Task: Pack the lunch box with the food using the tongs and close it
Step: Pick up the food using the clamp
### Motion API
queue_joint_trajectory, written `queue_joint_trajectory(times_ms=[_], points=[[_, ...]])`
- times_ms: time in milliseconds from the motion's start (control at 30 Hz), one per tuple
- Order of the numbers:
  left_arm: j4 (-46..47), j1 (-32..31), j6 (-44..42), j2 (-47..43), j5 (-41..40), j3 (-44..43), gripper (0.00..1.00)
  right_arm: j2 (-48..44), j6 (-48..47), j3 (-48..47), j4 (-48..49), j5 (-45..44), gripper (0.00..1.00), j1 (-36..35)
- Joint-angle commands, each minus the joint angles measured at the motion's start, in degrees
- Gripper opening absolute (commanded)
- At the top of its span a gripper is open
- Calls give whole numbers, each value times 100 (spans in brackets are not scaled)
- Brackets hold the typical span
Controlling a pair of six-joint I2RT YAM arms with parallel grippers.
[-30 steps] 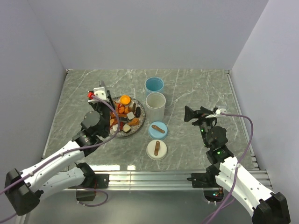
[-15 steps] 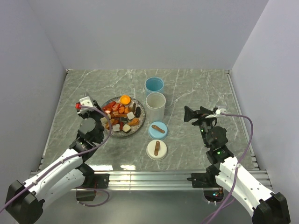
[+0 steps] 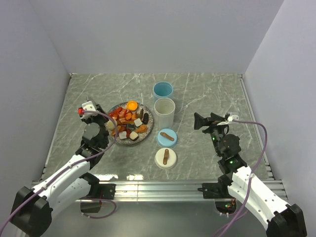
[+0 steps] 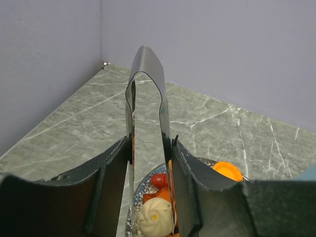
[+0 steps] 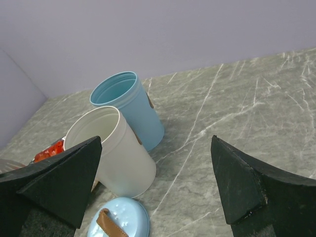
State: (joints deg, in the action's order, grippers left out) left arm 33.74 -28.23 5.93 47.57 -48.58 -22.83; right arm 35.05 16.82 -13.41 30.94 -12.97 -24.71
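Observation:
The bun lifts outward over the blue cup's opening point(image 3: 163, 89) for release next, as the cup stands to my left gripper's right in the top view.
My left gripper point(image 3: 105, 127) is at the plate's left edge and is shut on the tongs point(image 4: 148, 94). Their two thin metal arms run between my fingers point(image 4: 190, 177), and the joined end rises beyond them. Below the tong arms the food shows on the plate point(image 3: 129, 123): a white bun point(image 4: 155, 217), a red piece point(image 4: 159, 180) and an orange piece point(image 4: 227, 170). The lunch box is two open cups, blue point(image 3: 163, 91) and white point(image 3: 164, 112). My right gripper point(image 3: 201, 121) hovers open to the right of them, holding nothing point(image 5: 155, 140).
Two round lids with brown strap handles lie in front of the cups, a blue one point(image 3: 167, 137) and a white one point(image 3: 166, 158). Grey walls close in the marble table point(image 3: 212, 94) on the left, back and right.
My left arm has swung from over the plate to its left edge, carrying the tongs along. The right arm has not moved.

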Motion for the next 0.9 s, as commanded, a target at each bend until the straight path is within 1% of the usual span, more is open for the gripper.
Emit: queue_joint_trajectory(times_ms=[0, 33, 100, 133, 167, 267, 367, 567, 767, 833, 867], points=[[292, 150, 224, 68, 340, -28, 44, -59, -82, 58, 316, 76, 98, 36], [265, 177, 267, 120, 375, -37, 44, -68, -82, 75, 316, 93, 98, 45], [239, 247, 303, 182, 480, -72, 38, -77, -82, 75, 325, 102, 98, 45], [230, 256, 320, 252, 516, -81, 35, -77, -82, 75, 325, 102, 98, 36], [230, 256, 321, 287, 533, -99, 28, -77, -82, 75, 325, 102, 98, 36], [177, 265, 321, 332, 647, -178, 20, -68, -82, 67, 325, 102, 98, 36], [55, 256, 329, 297, 771, -266, 17, -59, -82, 67, 334, 102, 98, 36], [-226, 256, 321, 95, 1183, -564, 15, -59, -74, 67, 334, 102, 98, 36], [-762, 248, 180, 103, 1745, -1486, 15, -51, -82, 58, 325, 84, 98, 36], [-842, 248, 189, 147, 1921, -1654, 15, -51, -82, 66, 325, 67, 98, 45], [-868, 239, 198, 173, 2166, -1811, 15, -51, -82, 58, 325, 58, 98, 45]])
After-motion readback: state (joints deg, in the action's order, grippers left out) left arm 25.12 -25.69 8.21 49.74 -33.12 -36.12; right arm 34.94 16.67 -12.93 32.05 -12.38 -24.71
